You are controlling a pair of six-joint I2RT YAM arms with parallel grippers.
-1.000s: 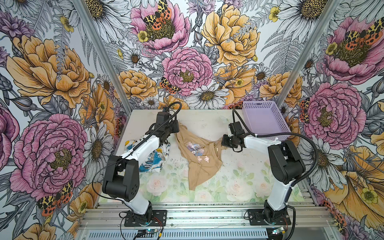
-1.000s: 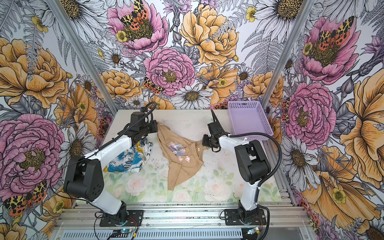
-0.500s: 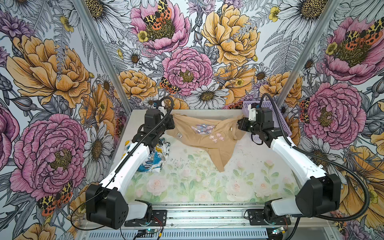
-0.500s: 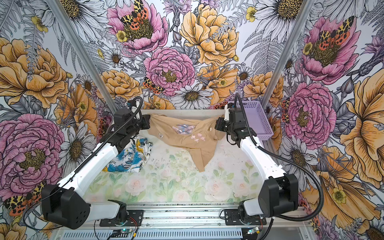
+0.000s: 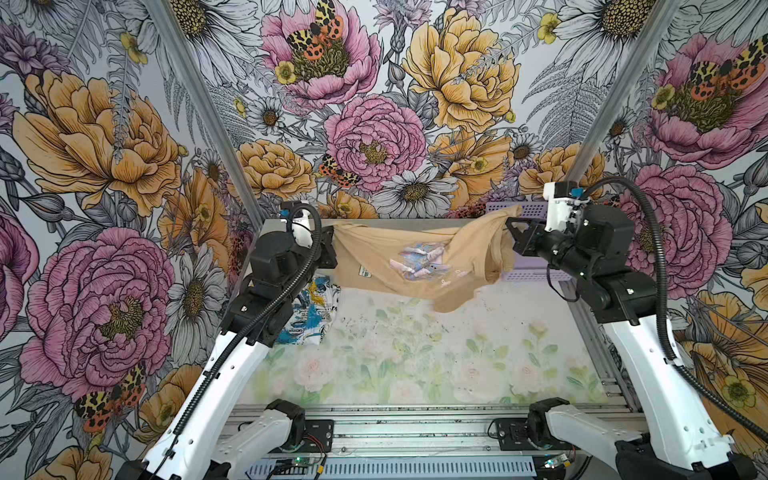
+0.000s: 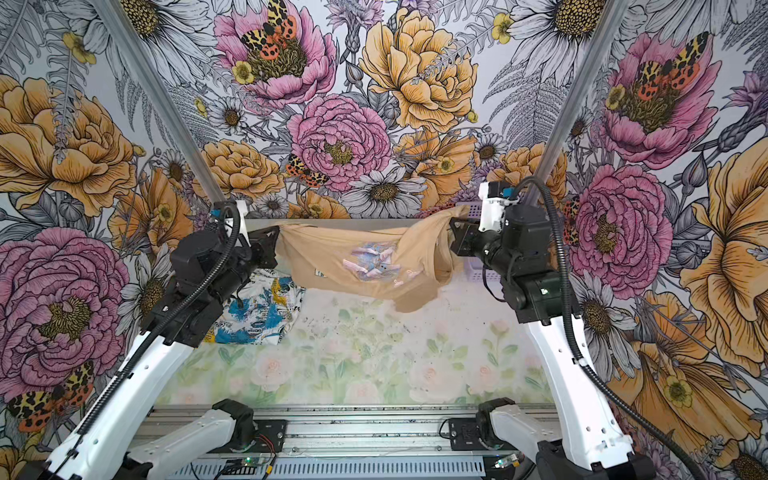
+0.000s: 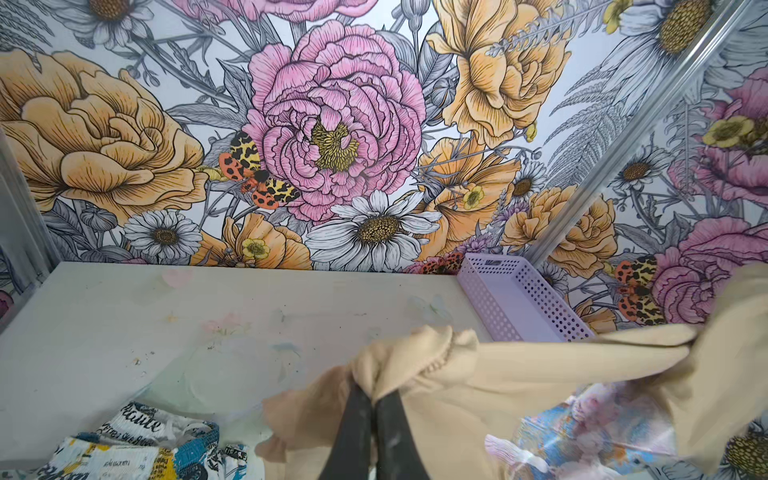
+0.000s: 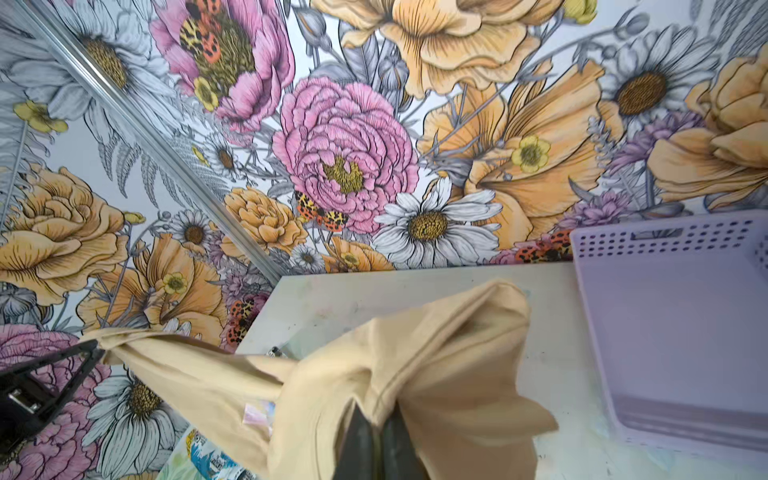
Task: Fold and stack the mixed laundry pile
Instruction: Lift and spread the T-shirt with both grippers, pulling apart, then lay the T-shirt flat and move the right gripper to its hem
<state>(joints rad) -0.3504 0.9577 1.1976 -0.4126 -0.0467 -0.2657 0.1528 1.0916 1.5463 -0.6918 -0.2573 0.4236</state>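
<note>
Next, the right gripper lowers toward the tabletop (image 8: 553, 336) beside the lavender basket and releases the fold there, because the tan-beige garment still hangs above the table.
The tan-beige garment (image 5: 374, 253) (image 6: 320, 253), with a pale pink and blue print at its middle, hangs stretched in the air above the back of the table. My left gripper (image 5: 332, 245) (image 7: 376, 399) is shut on its bunched left end. My right gripper (image 5: 509, 226) (image 8: 378, 415) is shut on a fold at its right end, and loose cloth droops below that grip. The white garment with blue and yellow patches and black lettering (image 5: 309, 316) (image 6: 257, 311) lies crumpled on the table at the left, partly under my left arm.
A lavender perforated basket (image 8: 673, 324) (image 7: 519, 299) stands at the table's back right corner, just behind my right gripper. Flowered walls close in the back and both sides. The table top (image 5: 415, 365) bears a faded floral print.
Both arms rose and spread apart. The tan garment went from lying on the table to hanging stretched between the two grippers near the back wall.
</note>
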